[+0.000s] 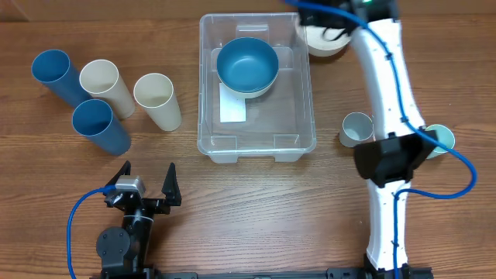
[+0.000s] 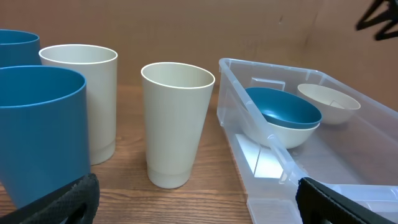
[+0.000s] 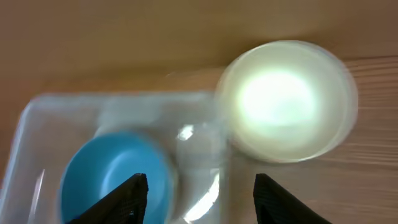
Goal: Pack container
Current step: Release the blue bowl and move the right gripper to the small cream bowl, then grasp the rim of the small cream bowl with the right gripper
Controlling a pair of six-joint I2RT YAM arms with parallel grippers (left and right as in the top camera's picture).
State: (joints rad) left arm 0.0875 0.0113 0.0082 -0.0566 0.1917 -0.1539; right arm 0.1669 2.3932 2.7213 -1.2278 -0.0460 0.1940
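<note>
The robot will next move its right gripper across and down, clear of the container, onto the rim of the cream bowl (image 1: 324, 43), which is below the gripper and to its right in the wrist view.
The clear container (image 1: 304, 116) sits mid-table with a white label (image 1: 232, 106) on its floor. A blue bowl (image 1: 246, 64) nested in a white bowl rests at its far end. A cream bowl (image 1: 324, 43) stands on the table just outside its far right corner. My right gripper (image 1: 329, 17) hovers open and empty above that corner. The blurred right wrist view shows its fingers (image 3: 199, 202) over the container's corner (image 3: 68, 109), between the blue bowl (image 3: 115, 177) and the cream bowl (image 3: 286, 99). My left gripper (image 1: 147, 190) is open and empty near the front edge, with its fingers (image 2: 199, 205) wide apart.
Two blue cups (image 1: 54, 74) (image 1: 99, 124) and two cream cups (image 1: 105, 84) (image 1: 157, 99) stand left of the container. A grey cup (image 1: 356, 128) and a pale teal cup (image 1: 442, 139) stand on the right by my right arm.
</note>
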